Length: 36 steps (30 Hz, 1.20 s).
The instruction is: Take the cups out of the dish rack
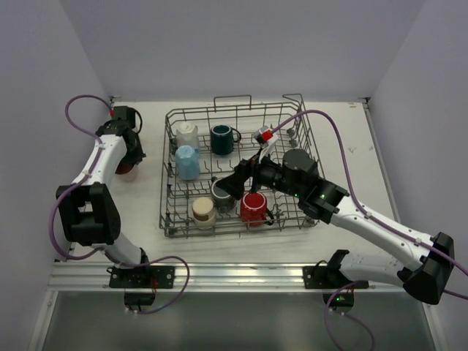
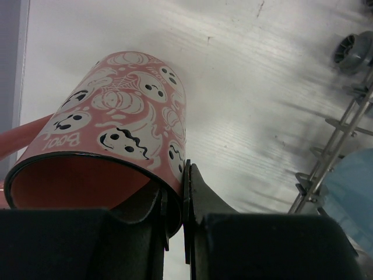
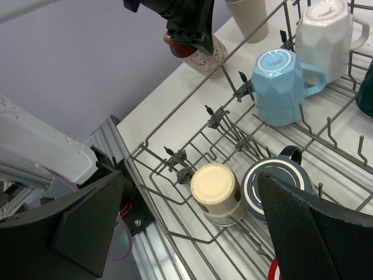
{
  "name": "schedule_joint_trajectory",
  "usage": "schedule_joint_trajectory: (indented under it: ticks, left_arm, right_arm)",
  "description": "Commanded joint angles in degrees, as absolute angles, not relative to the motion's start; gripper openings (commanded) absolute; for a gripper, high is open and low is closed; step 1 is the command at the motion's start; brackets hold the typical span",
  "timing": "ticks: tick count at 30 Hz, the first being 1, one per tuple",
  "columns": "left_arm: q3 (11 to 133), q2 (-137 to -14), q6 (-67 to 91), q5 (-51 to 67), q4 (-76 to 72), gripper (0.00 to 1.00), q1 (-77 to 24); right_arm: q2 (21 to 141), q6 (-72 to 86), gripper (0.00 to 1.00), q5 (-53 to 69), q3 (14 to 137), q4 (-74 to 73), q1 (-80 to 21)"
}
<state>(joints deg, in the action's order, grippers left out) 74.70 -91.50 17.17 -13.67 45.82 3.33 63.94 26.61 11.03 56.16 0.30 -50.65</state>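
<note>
The table is bare away from the rack (image 1: 170,191), toward the side of the enclosure, so my left gripper will next lower the pink mug onto the table there.
The grey wire dish rack (image 1: 170,191) holds a white cup (image 1: 187,135), a dark teal mug (image 1: 221,139), a light blue mug (image 1: 187,162), a dark grey mug (image 1: 221,194), a cream cup (image 1: 203,211) and a red mug (image 1: 253,207). My left gripper (image 2: 175,192) is shut on the rim of a pink ghost-patterned mug (image 2: 125,122), low over the table to the left of the rack. My right gripper (image 3: 204,233) hangs open above the upturned cream cup (image 3: 215,192) and the dark grey mug (image 3: 274,184), touching neither.
A beige cup (image 3: 247,17) stands on the table just outside the rack's left wall, close to the pink mug (image 3: 201,55). Upright tines (image 3: 242,87) line the rack's edge. The enclosure's walls close in on the left, back and right.
</note>
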Motion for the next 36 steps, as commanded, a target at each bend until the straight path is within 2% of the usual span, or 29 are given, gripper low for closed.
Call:
schedule_joint_trajectory:
  ticks: [1,13,21,27,36]
  left_arm:
    - [79.9,-92.5,14.1,-15.7,41.0,0.00,5.5]
    - [83.2,-100.0,15.1,-13.2,40.7,0.02,9.3]
    - [82.5,-100.3,15.6,-14.6,41.0,0.28,9.5]
    - [81.8,-97.2,16.0,-14.7,40.9,0.58,9.5]
    - [79.5,-91.3,17.8,-11.7,39.4,0.64,9.6]
  right_arm:
    - [64.5,24.9,0.99,9.5,57.5,0.5,-50.5]
    - [67.1,24.2,0.99,8.4,57.9,0.4,-50.5]
    - [67.5,24.1,0.99,8.6,58.3,0.4,-50.5]
    - [69.0,23.6,0.99,9.9,59.3,0.2,-50.6]
    - [72.6,21.4,0.99,10.6,60.8,-1.4,-50.6]
